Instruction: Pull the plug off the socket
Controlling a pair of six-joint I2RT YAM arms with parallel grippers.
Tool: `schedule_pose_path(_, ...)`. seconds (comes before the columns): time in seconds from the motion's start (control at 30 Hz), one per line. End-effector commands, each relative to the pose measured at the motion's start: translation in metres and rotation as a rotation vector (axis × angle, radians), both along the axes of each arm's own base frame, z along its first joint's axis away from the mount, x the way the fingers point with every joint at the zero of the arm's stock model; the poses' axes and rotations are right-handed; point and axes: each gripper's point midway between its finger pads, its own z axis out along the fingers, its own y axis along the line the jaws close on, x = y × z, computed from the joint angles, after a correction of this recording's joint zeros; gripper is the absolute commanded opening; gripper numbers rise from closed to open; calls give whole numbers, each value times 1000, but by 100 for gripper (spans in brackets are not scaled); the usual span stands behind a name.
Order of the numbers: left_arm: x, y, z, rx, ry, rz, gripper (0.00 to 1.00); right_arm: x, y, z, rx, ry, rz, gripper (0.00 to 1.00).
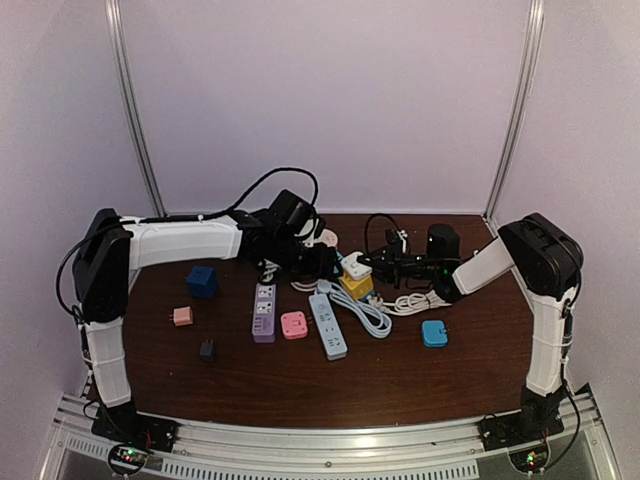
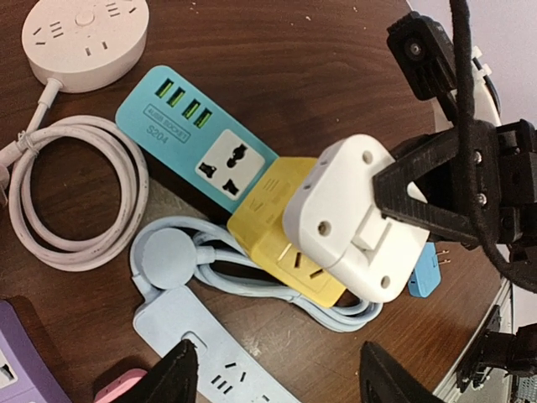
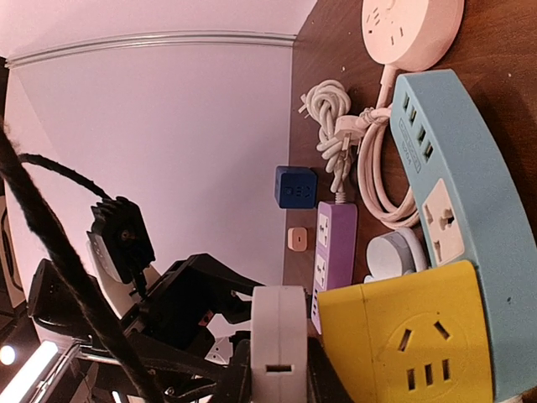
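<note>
The right gripper has bare tabletop below it, to its right in the top view: next it should pull the plug off, carry it that way, lower it and release it.
A white plug (image 2: 357,218) is held above a yellow cube socket (image 2: 277,231) near the table's middle (image 1: 356,286). My right gripper (image 3: 279,378) is shut on the white plug (image 3: 279,344), with one black finger (image 2: 419,197) against each flat side. The yellow socket (image 3: 411,344) lies below the plug, with a gap between them. My left gripper (image 2: 277,361) hovers open just left of the socket (image 1: 318,262). Its jaws stand wide apart over a light blue power strip (image 2: 210,353), with nothing between them.
A teal power strip (image 2: 193,138) lies against the yellow socket, and a round white socket (image 2: 84,38) with a coiled cord lies beyond. A purple strip (image 1: 264,312), a pink cube (image 1: 294,325), a blue cube (image 1: 203,281) and a cyan adapter (image 1: 434,333) lie around.
</note>
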Motion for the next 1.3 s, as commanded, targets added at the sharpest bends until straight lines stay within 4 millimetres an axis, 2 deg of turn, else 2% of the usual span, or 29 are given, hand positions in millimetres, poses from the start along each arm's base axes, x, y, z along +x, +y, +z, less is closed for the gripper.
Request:
schedule_pose_path(0.0,8,-11,18,-55,-40,2,67,3,0,-1,-26,8,6,7)
schedule_pose_path(0.37,0,0,14,-34,-36,7,66,27,-21,8,-69,-24,-42,7)
schedule_pose_path(0.6,-2,3,15,-32,-36,4,66,29,-20,18,-64,-42,-40,7)
schedule_pose_path(1.1,-6,10,20,-27,-46,11,66,34,-20,57,-65,-114,-43,7)
schedule_pose_path(1.2,-7,13,22,-22,-51,13,67,42,-28,59,-133,-137,-72,6)
schedule_pose_path(1.27,-8,15,25,-19,-56,14,66,53,-41,55,-225,-152,-110,7)
